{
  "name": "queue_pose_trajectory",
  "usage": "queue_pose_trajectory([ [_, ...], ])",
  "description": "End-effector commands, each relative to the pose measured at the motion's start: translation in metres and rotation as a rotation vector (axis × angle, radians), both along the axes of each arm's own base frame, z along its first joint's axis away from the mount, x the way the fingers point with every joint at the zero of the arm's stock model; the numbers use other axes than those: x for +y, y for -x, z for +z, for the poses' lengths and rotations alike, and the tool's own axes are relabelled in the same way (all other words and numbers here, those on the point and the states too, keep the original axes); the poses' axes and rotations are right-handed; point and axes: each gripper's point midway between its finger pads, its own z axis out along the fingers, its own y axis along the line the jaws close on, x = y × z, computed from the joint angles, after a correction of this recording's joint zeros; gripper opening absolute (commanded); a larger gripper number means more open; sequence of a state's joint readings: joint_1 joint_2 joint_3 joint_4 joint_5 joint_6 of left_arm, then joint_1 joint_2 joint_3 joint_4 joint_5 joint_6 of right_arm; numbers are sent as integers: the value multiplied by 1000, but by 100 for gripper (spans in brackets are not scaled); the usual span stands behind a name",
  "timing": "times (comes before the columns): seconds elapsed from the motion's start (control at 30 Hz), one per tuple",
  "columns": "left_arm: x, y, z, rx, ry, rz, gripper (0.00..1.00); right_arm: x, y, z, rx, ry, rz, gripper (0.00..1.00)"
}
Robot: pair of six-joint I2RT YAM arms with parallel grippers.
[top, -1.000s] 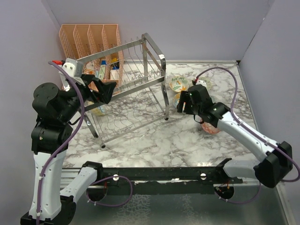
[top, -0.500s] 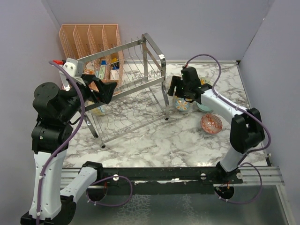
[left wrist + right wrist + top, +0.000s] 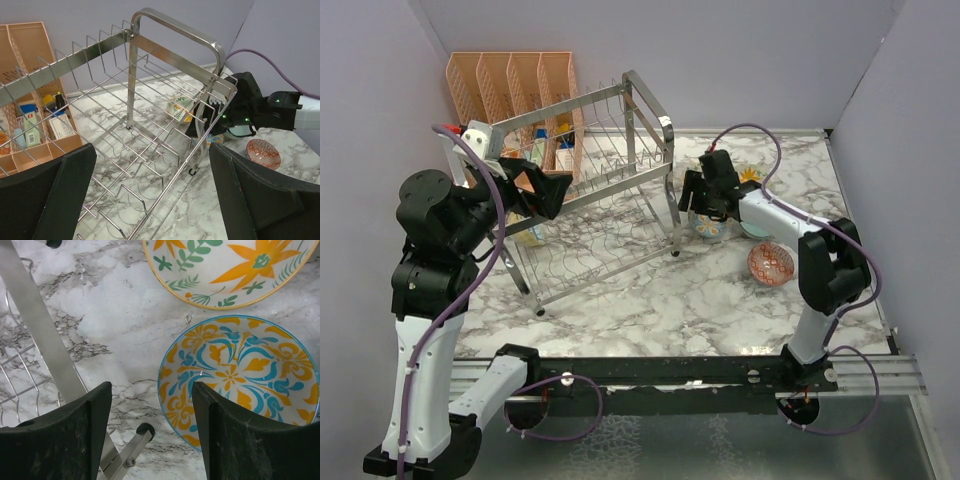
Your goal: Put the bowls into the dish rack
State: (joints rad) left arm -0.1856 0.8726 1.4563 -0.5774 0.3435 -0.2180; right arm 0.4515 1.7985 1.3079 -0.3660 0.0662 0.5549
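Observation:
I need to move my right gripper down onto the rim of the blue-yellow bowl by the rack's leg next, and close it.
The chrome wire dish rack [image 3: 590, 200] stands tilted at centre left, with no bowl in it. My left gripper [image 3: 548, 192] hangs open and empty over the rack's upper tier; its wrist view looks down through the tines [image 3: 150, 115]. My right gripper [image 3: 698, 200] is open and empty, low over the bowls by the rack's right end frame. In its wrist view the blue-yellow bowl [image 3: 240, 380] lies under and beside the right finger [image 3: 250, 440]. The orange-flower bowl [image 3: 225, 265] lies beyond it. A red-orange bowl [image 3: 770, 263] sits apart to the right. A teal-sided bowl [image 3: 757, 228] is partly hidden by the arm.
A peach-orange divided organizer [image 3: 510, 85] holding small items stands behind the rack at the back left. The rack's leg [image 3: 35, 330] and rubber foot [image 3: 146, 429] are close to my right gripper's left finger. Walls enclose the marble table [image 3: 650, 300] on three sides.
My right arm has swung left and back from near the red-orange bowl to the bowls beside the rack's end frame. The left arm has barely shifted.

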Motion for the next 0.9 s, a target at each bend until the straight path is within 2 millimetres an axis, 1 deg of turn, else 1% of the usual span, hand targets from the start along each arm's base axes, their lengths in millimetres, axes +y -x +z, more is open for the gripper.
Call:
queue_pose_trajectory([
  [0.0, -2, 3, 5, -23, 0, -16, 99, -3, -5, -20, 13, 24, -33, 65],
  [0.23, 0, 6, 6, -30, -10, -6, 99, -5, -6, -38, 47, 48, -50, 63],
  [0.47, 4, 10, 5, -41, -26, 12, 99, -15, -9, -47, 52, 111, -82, 62],
  [0.63, 5, 10, 2, -44, -39, 21, 99, -14, -8, -54, 65, 140, -52, 61],
  [0.73, 6, 11, 3, -49, -44, 29, 99, -13, -5, -59, 75, 166, -47, 54],
  [0.8, 6, 12, 3, -51, -47, 29, 99, -14, -3, -62, 81, 187, -49, 53],
  [0.87, 6, 12, 3, -53, -50, 28, 99, -14, 0, -64, 85, 203, -47, 47],
])
